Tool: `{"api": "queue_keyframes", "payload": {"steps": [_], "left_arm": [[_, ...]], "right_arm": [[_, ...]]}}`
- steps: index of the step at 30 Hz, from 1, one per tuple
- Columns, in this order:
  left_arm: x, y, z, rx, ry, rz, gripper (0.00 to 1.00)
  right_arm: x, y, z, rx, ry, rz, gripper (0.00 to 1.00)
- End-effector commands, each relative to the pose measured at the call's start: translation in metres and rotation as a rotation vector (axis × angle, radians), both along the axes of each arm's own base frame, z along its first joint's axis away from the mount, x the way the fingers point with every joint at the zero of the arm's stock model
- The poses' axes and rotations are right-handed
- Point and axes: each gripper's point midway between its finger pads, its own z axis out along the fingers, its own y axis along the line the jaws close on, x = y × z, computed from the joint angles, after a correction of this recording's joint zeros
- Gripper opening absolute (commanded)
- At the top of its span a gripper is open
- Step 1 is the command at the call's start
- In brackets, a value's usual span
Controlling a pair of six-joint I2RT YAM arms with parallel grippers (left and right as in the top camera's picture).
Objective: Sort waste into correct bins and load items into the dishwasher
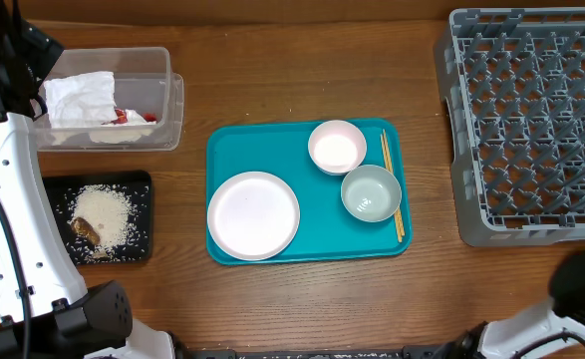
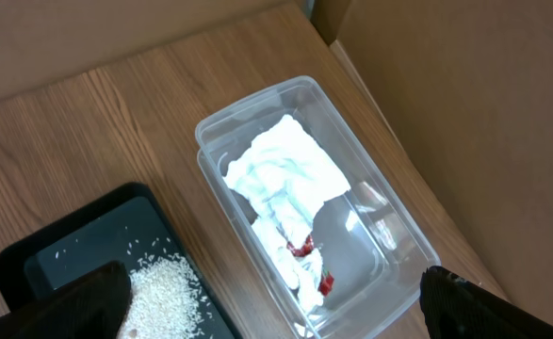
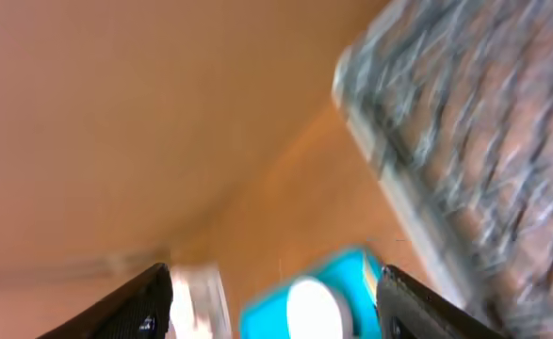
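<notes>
The right gripper swings from beside the rack next, over the teal tray and down onto the grey-green bowl's plate-side rim [image 1: 344, 198], where the tray leaves room.
The clear tub [image 1: 170, 98] at the far left holds the crumpled white napkin [image 1: 81, 98] and the red wrapper [image 1: 133, 117]; both also show in the left wrist view, napkin [image 2: 285, 174], wrapper [image 2: 304, 250]. The black tray [image 1: 145, 214] holds rice [image 1: 108, 214] and a brown scrap [image 1: 85, 230]. On the teal tray [image 1: 222, 150] lie a white plate [image 1: 253, 215], a white bowl [image 1: 337, 147], a grey-green bowl [image 1: 371, 192] and chopsticks [image 1: 391, 184]. The grey rack [image 1: 531, 120] stands at the right. My left gripper [image 2: 271, 311] is open and empty above the tub. My right gripper [image 3: 276, 301] is open, raised, its view blurred.
Bare wooden table lies between the tub and the teal tray and in front of the trays. A cardboard wall [image 2: 464, 113] stands behind the tub. The right arm's base [image 1: 571, 299] sits at the front right corner.
</notes>
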Motion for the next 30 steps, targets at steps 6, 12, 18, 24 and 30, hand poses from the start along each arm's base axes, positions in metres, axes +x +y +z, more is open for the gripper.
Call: {"api": "queue_keyframes", "payload": {"steps": [6,12,18,24,30], "left_arm": [[0.000,0.002,0.000,0.008,0.003,0.015,1.00],[0.000,0.002,0.000,0.008,0.003,0.015,1.00],[0.000,0.002,0.000,0.008,0.003,0.015,1.00],[0.000,0.002,0.000,0.008,0.003,0.015,1.00],[0.000,0.003,0.000,0.009,0.002,0.015,1.00]], "right_arm": [[-0.042,0.145,-0.047,-0.296,0.293,0.305,0.71],[-0.087,0.232,-0.083,-0.521,0.421,0.556,0.68],[-0.107,0.277,-0.145,-0.710,0.541,0.534,0.46],[-0.131,0.292,-0.219,-0.801,0.621,0.569,0.58],[-0.131,0.303,-0.267,-0.745,0.602,0.593,0.58]]}}
